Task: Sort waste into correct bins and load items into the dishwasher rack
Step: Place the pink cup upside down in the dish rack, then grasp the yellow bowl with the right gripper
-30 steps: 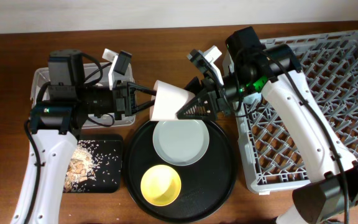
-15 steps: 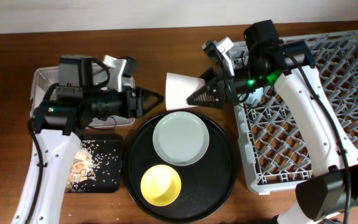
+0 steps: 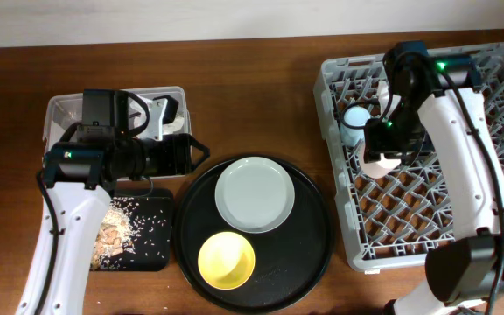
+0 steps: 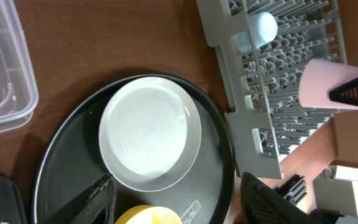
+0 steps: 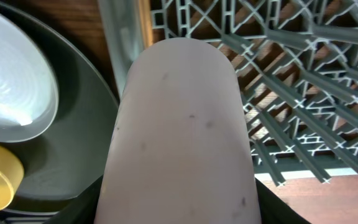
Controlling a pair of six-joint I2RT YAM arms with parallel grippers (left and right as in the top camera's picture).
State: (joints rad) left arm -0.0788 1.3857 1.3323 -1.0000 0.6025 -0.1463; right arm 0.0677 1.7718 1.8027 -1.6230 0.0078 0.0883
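My right gripper should next go down toward the rack's side by the tray, onto the rack's wires beside the light-blue cup, and let go, because the pink cup (image 3: 376,163) hangs above the rack's grid.
My right gripper (image 3: 383,142) is shut on the pink cup (image 3: 376,163) and holds it over the left part of the dishwasher rack (image 3: 497,219). In the right wrist view the pink cup (image 5: 179,137) fills the space between my fingers, above the rack's lattice (image 5: 291,93). A light-blue cup (image 3: 355,118) sits in the rack just behind it. The pale plate (image 3: 254,194) and yellow bowl (image 3: 227,260) rest on the round black tray (image 3: 309,254). My left gripper (image 3: 199,150) is open and empty, beside the clear tub (image 3: 59,109); its fingers (image 4: 95,198) frame the plate (image 4: 149,141).
The shallow black rectangular tray (image 3: 151,254) at the front left holds crumbly food scraps (image 3: 116,229). The rack takes up the right side of the table. Bare wood lies between the round tray and the rack's left wall (image 3: 338,210).
The left gripper let go of the pink cup, opened and drew back to the left. The right gripper carried the cup to the right, from above the round tray to over the rack.
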